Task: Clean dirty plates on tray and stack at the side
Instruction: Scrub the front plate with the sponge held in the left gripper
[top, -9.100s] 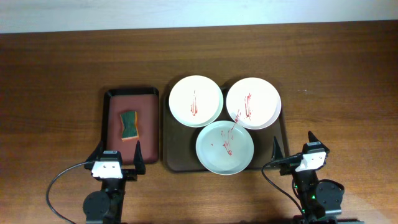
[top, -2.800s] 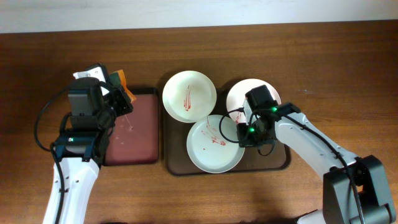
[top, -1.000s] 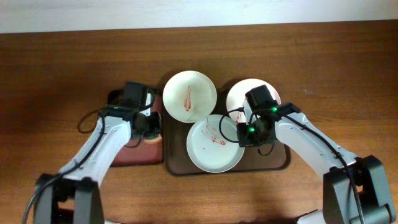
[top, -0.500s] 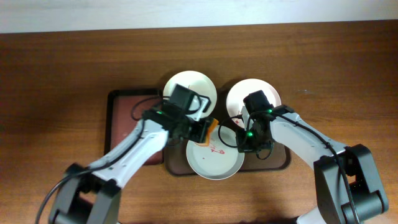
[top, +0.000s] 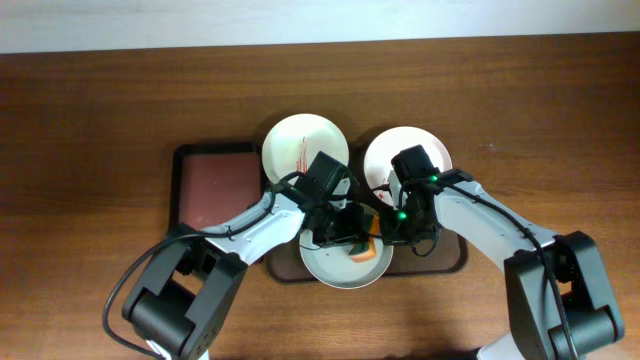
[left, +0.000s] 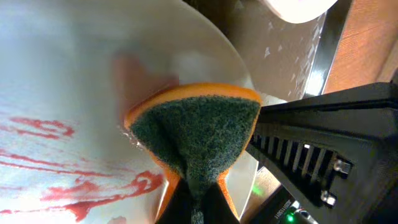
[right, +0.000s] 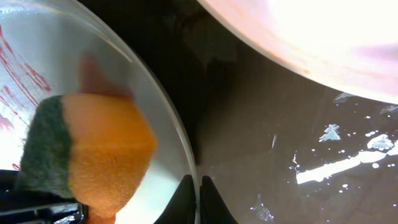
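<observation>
I should lift my left gripper off the plate and lower the sponge (top: 363, 250) onto the empty reddish-brown tray (top: 222, 200), which is to the gripper's left in the overhead view.
The pale greenish plate (top: 333, 268) lies at the front of the dark brown tray (top: 447, 260). My left gripper (top: 352, 238) is shut on an orange and green sponge (top: 363, 250), which presses on the plate's right half. In the left wrist view the sponge (left: 196, 134) sits beyond the left gripper (left: 198, 210), with red streaks (left: 93, 186) on the plate (left: 62, 87) to its left. My right gripper (right: 198, 200) is shut on this plate's rim (right: 177, 134), close to the sponge (right: 93, 149). Two white plates (top: 298, 150) (top: 412, 148) lie behind.
A smaller reddish-brown tray (top: 210, 190) with a black rim stands left of the big tray, with nothing on it. Both arms cross over the middle of the big tray. Wet smears show on the tray floor (right: 273, 155). Brown tabletop (top: 560, 120) surrounds both trays.
My left gripper has carried the sponge rightward from the smaller tray to the plate's right half. The right gripper has come down and shut on the plate's rim.
</observation>
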